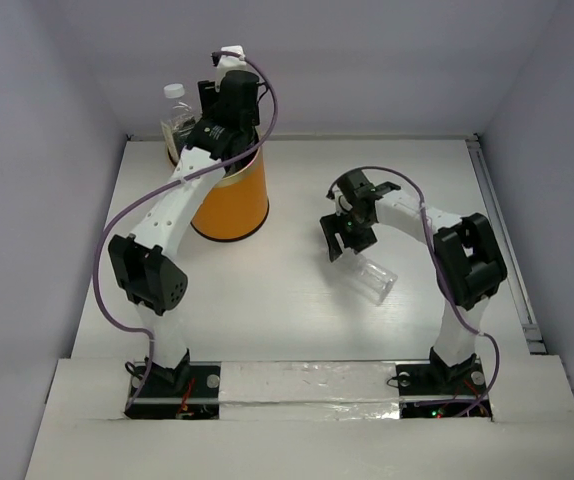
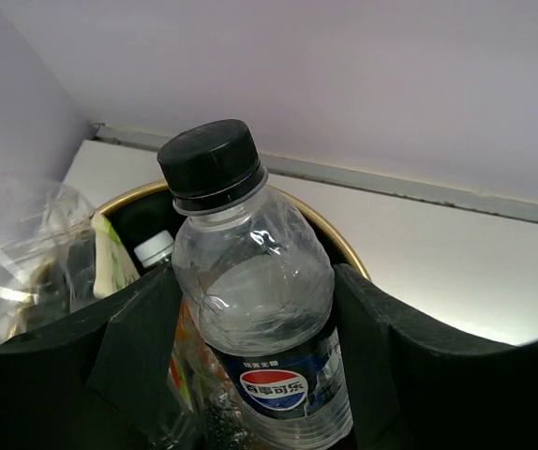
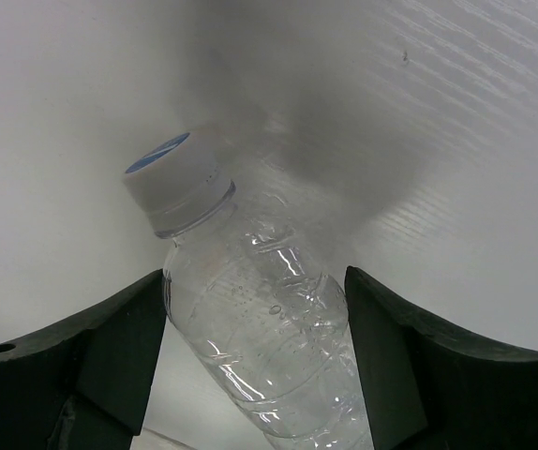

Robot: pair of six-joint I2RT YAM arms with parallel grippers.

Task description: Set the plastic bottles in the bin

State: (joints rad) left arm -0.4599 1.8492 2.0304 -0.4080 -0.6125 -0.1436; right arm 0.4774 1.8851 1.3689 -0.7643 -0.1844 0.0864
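Observation:
I will lower my left gripper into the orange bin's opening beside the white-capped bottle and open it next, because the clear bottle with the dark label is upright within the bin's gold rim (image 2: pixel 330 234).
Above the orange bin (image 1: pixel 232 205) my left gripper (image 2: pixel 255 319) is shut on a clear bottle with a dark label and black cap (image 2: pixel 250 309), held upright over the gold rim (image 2: pixel 330 234). Inside the bin a white-capped bottle (image 2: pixel 155 248) shows, and a clear bottle (image 1: pixel 177 110) sticks up at its far left side. Right of centre, a clear bottle (image 1: pixel 375 277) with a white and blue cap (image 3: pixel 171 183) lies on the table. My right gripper (image 1: pixel 350 243) is down over it, both pads touching its sides (image 3: pixel 260 328).
White walls close in the table at the back and on both sides. A metal rail (image 1: pixel 502 240) runs along the table's right edge. The left arm's purple cable (image 1: pixel 117 230) loops out to the left of the bin.

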